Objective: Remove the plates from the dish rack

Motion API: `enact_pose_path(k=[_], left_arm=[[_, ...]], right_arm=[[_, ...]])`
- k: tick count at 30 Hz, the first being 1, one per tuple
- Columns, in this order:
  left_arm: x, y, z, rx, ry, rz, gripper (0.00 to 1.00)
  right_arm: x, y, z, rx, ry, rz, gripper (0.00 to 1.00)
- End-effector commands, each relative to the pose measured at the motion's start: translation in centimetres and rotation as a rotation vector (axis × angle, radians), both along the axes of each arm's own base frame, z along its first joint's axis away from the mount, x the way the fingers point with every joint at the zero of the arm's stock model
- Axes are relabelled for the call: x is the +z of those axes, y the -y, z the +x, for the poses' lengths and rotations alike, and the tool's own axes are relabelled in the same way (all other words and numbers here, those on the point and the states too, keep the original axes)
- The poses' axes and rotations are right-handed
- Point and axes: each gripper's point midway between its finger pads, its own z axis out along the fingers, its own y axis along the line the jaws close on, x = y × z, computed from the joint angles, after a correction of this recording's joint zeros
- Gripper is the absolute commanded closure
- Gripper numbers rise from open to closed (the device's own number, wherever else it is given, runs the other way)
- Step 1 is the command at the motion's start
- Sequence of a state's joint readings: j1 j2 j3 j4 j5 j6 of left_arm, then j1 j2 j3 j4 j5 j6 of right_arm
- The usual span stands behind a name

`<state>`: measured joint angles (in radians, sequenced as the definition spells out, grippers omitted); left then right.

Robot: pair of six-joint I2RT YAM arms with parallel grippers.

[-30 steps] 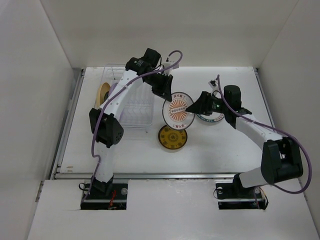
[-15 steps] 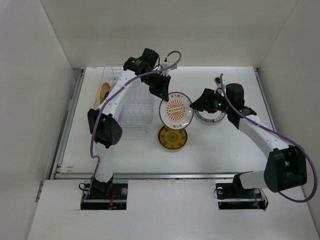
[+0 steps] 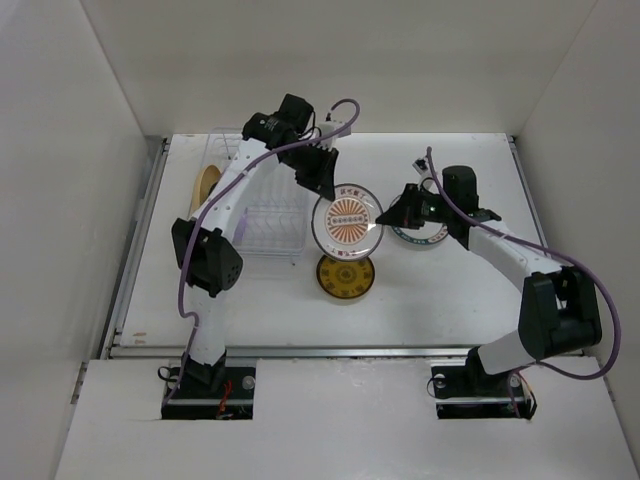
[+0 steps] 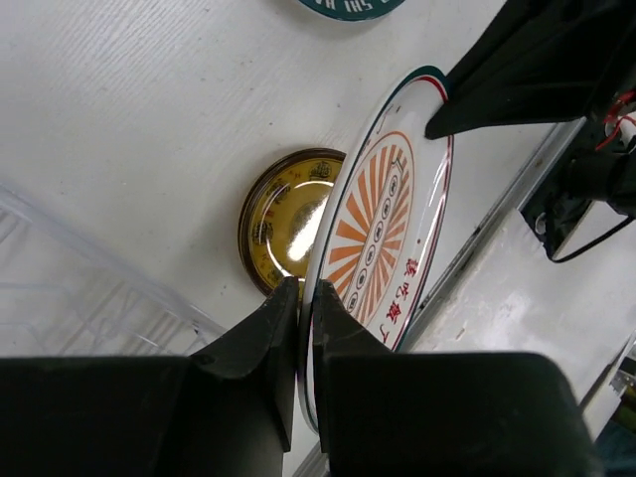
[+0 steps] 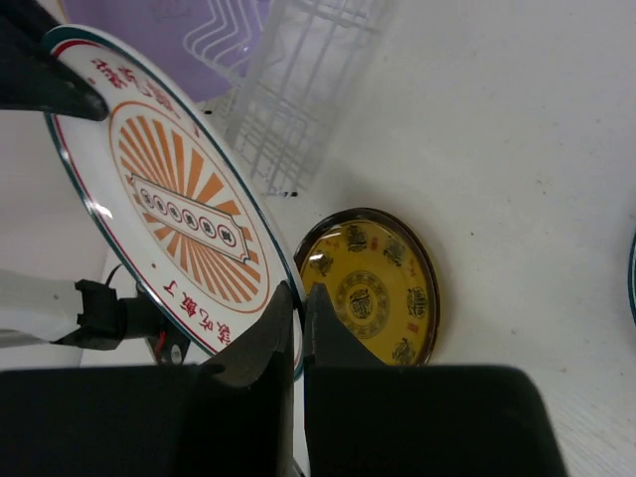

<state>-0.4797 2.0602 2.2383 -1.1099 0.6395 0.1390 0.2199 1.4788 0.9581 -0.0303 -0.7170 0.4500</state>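
The teal-rimmed plate point(image 3: 424, 234) lies flat below my right gripper and to its right in the top view, so I will move that way, lower and release onto it.
Both grippers hold the white plate with the orange sunburst point(image 3: 347, 222) tilted in the air over the table's middle. My left gripper point(image 3: 322, 186) is shut on its far-left rim, and my right gripper point(image 3: 386, 219) is shut on the opposite rim. The left wrist view has that plate point(image 4: 383, 238) pinched in the left gripper point(image 4: 306, 298). The right wrist view has it point(image 5: 169, 199) pinched in the right gripper point(image 5: 300, 298). The dish rack point(image 3: 262, 215) of pale wire stands to the left. An amber patterned plate point(image 3: 345, 276) lies flat below the held one.
A white plate with a teal rim point(image 3: 420, 234) lies on the table under my right arm. A mustard-yellow plate point(image 3: 207, 185) is at the rack's left side. Something lavender point(image 5: 189, 40) shows behind the rack's wires point(image 5: 288, 89). White walls enclose the table.
My right gripper has come in from the right and shut on the sunburst plate's rim. The left gripper, still shut on the plate, has shifted it slightly left.
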Motion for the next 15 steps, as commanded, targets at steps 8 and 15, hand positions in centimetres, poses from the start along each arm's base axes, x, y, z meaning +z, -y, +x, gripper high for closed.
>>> enact_pose_path(k=[8, 15], left_arm=[[2.0, -1.6, 1.2, 0.130, 0.108, 0.083, 0.54], [5.0, -7.5, 5.8, 0.451, 0.317, 0.250, 0.00]], right_arm=[[3.6, 0.1, 0.3, -0.038, 0.108, 0.073, 1.00], [4.2, 4.9, 1.9, -0.309, 0.086, 0.054, 1.00]])
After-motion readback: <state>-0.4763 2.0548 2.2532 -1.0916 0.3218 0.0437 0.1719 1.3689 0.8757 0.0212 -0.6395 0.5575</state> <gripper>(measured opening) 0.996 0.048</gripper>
